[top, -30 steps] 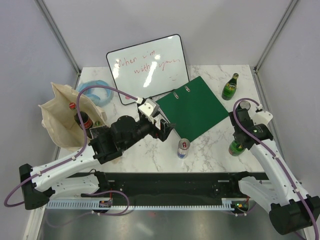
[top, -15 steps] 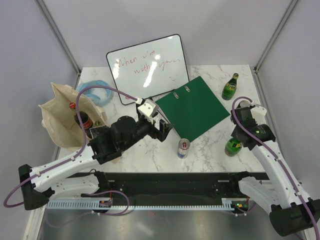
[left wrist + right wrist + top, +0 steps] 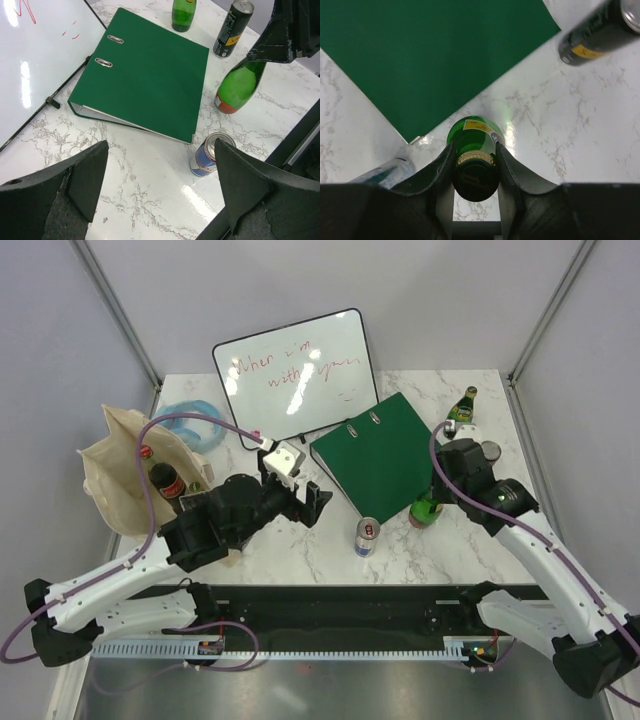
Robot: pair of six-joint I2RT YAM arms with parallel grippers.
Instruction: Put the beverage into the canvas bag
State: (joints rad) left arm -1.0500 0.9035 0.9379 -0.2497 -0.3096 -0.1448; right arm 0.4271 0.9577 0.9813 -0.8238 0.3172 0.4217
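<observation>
The marble to the left of my right gripper in the top view is bare and within my left gripper's reach. My right gripper needs to carry the green bottle there next, lower it and release it.
The beige canvas bag [image 3: 108,472] stands open at the table's left edge with a dark cola bottle [image 3: 162,479] inside it. My right gripper [image 3: 474,156] is shut on the neck of a green glass bottle [image 3: 476,134]. This beverage [image 3: 425,508] hangs tilted by the green binder's near right corner, as the left wrist view [image 3: 239,86] also shows. Mid-table, my left gripper [image 3: 160,150] is open over bare marble, with nothing between its fingers. It sits [image 3: 300,502] between the bag and the small blue can [image 3: 366,536].
A green binder [image 3: 385,455] lies mid-table below a whiteboard [image 3: 295,375]. A second green bottle [image 3: 461,412] and a black can [image 3: 488,452] stand at the back right. A blue tape roll [image 3: 190,413] lies behind the bag. The blue can [image 3: 210,155] stands by my left gripper's right finger.
My right gripper closed on the green bottle's neck and carried it left, from near the table's right edge to the binder's corner. The left arm drew slightly back and left.
</observation>
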